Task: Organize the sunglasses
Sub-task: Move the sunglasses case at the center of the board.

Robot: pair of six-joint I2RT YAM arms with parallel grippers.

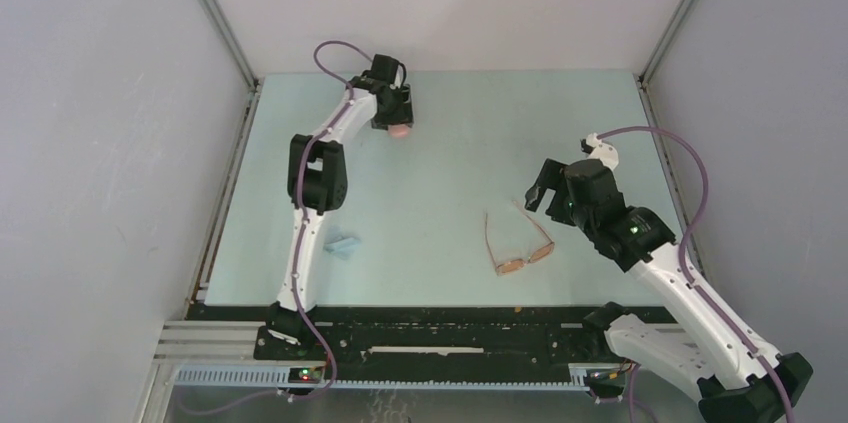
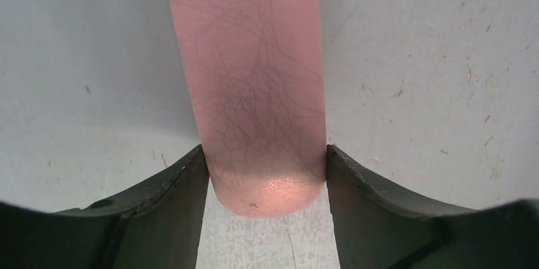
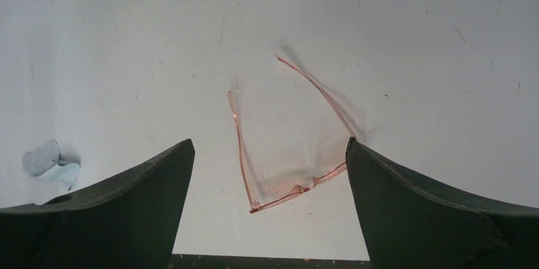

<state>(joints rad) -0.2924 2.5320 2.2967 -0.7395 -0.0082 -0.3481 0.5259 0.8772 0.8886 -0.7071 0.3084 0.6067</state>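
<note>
The left gripper moves back and across toward the sunglasses next. It takes the pink case to the bare table beside them, as the case is far from them.
The sunglasses, a thin orange-brown pair with amber lenses and spread temple arms, lie on the table near its front, right of centre. In the right wrist view they lie between and beyond my open fingers. My right gripper hovers just to their upper right, open and empty. My left gripper is near the back of the table, left of centre, shut on the pink case. In the left wrist view both fingers press the sides of the pink case, near its rounded end.
A crumpled light blue cloth lies near the left arm at the table's front left; it also shows in the right wrist view. Grey walls enclose the table on three sides. A black rail runs along the near edge.
</note>
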